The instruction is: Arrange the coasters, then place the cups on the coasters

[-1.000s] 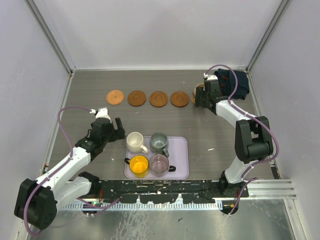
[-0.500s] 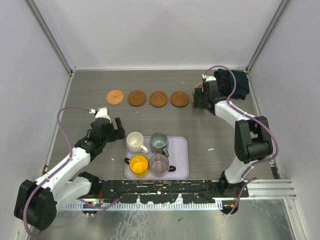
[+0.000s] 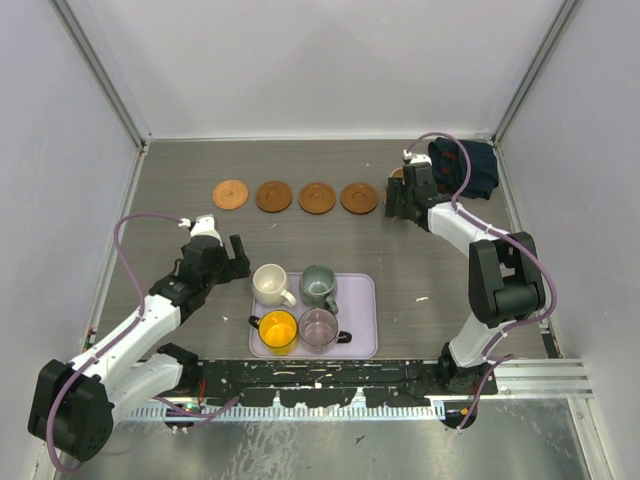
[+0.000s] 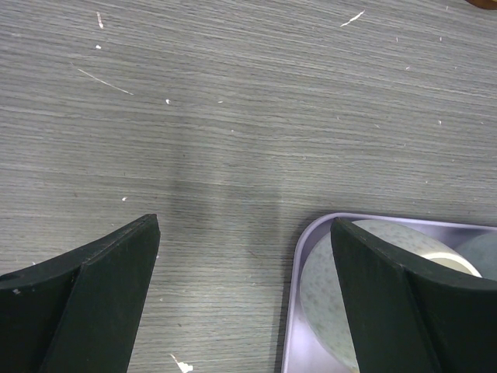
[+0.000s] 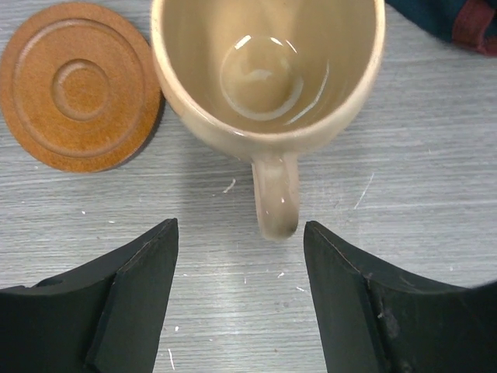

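The grey-green cup's handle is to the left of my right gripper in the top view, and that cup lacks a coaster, so the gripper should move back and down onto it.
Four brown coasters lie in a row at the back, from the leftmost coaster to the rightmost coaster. A beige cup stands upright just right of that row; whether a coaster lies under it is hidden. Its handle points at my right gripper, which is open and touches nothing. The cream cup, grey-green cup, yellow cup and purplish glass cup stand in the lavender tray. My left gripper hangs open over the tray's left corner.
A dark blue folded cloth lies at the back right, just right of the beige cup. Walls close in the table on the left, back and right.
My right gripper has shifted slightly down and to the left beside the beige cup. The left arm has not moved.
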